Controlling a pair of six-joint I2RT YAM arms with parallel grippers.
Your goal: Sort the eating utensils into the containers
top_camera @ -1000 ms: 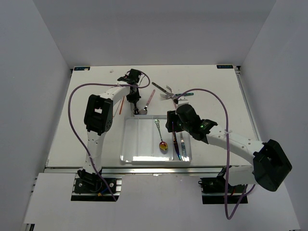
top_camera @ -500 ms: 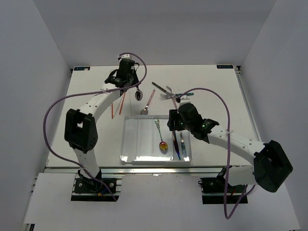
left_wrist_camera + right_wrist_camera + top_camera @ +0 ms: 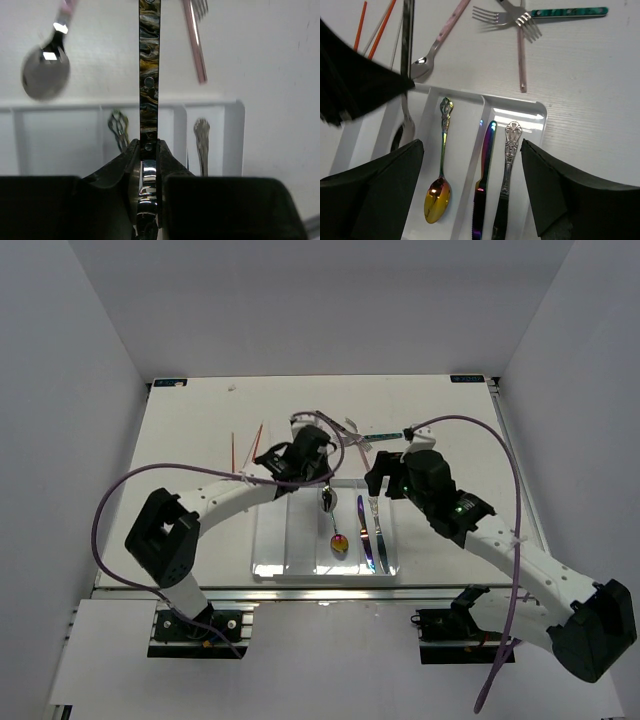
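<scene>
The tray section with the iridescent spoon (image 3: 343, 522) (image 3: 131, 129) is below my left gripper and farther back. My left gripper will move back and down next and release this spoon beside another spoon.
My left gripper (image 3: 149, 147) is shut on a spoon with a dark marbled handle (image 3: 150, 60). It hangs over the far edge of the white tray (image 3: 270, 540), bowl end down (image 3: 406, 132). In the top view the left gripper (image 3: 315, 468) is at the tray's far middle. My right gripper (image 3: 470, 195) is open and empty above the tray's right compartments. An iridescent spoon (image 3: 437, 192), an iridescent knife (image 3: 485, 170) and an ornate silver knife (image 3: 507, 160) lie below it. Two red-orange chopsticks (image 3: 235, 450) rest far left.
Beyond the tray lie a pink-handled spoon (image 3: 440, 40), a teal-handled fork (image 3: 560, 12) and a pink-handled fork (image 3: 521, 55), crossing each other. The tray's left compartments (image 3: 268, 525) hold nothing. White walls close in the table on three sides.
The left arm swung from the far left of the table to the tray's far edge, carrying the spoon. The right gripper opened wider and drew back to the right.
</scene>
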